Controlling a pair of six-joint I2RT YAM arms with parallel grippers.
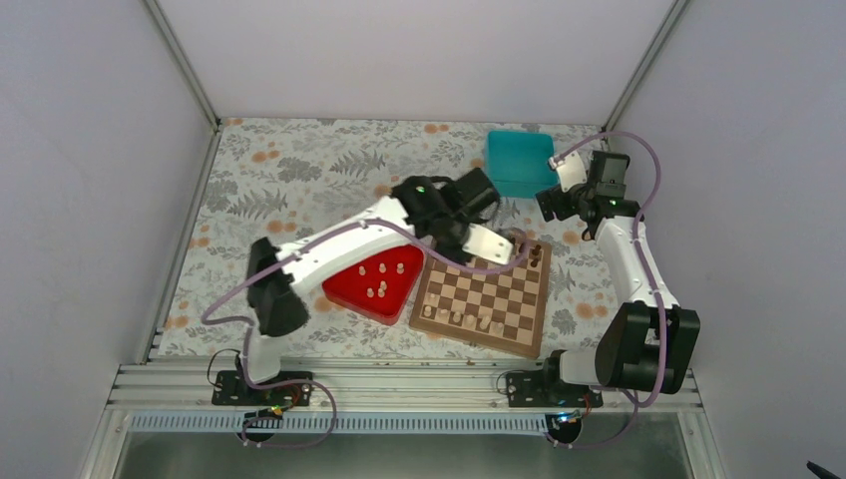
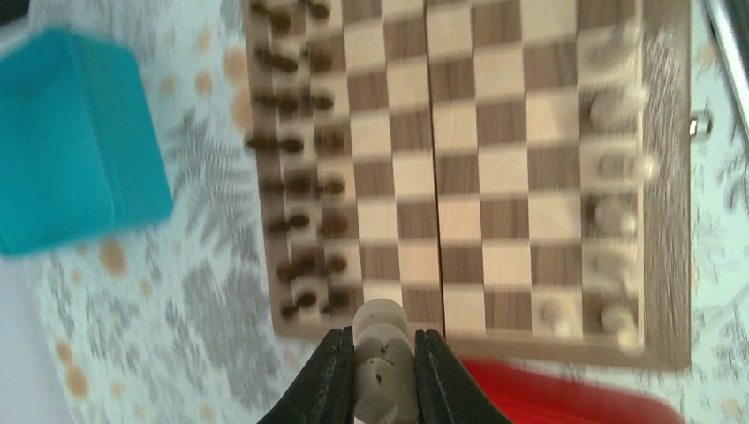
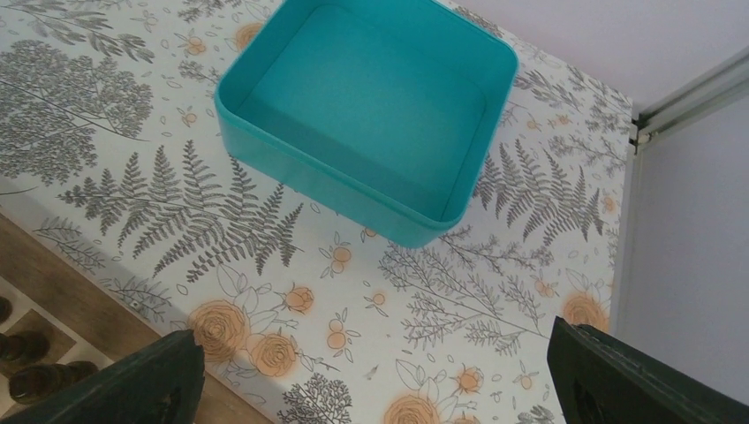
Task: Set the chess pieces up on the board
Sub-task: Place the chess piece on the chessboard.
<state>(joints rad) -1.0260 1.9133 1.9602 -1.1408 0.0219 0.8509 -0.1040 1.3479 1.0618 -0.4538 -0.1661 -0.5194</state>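
My left gripper will go right in the top view, back and down to release the pale piece, since the next empty square of the board's near row lies below and back.
The wooden board [image 1: 499,289] lies right of centre. Dark pieces [image 2: 296,159] fill two rows along its far edge. Several pale chess pieces [image 2: 614,168] stand along its near edge, blurred in the left wrist view. My left gripper [image 2: 384,340] is shut on one pale chess piece [image 2: 386,367], held above the board's edge beside the dark rows. From above, the left gripper [image 1: 511,243] hovers over the board's far corner. More pale pieces [image 1: 384,279] lie in the red tray [image 1: 349,289]. My right gripper [image 3: 380,380] is open and holds nothing, over the cloth near the teal box.
A teal box [image 3: 371,115], with nothing inside, stands at the back right, also seen as the teal box [image 1: 519,162] from above. The red tray touches the board's left side. A flower-patterned cloth [image 1: 299,170] covers the table, with grey walls around it.
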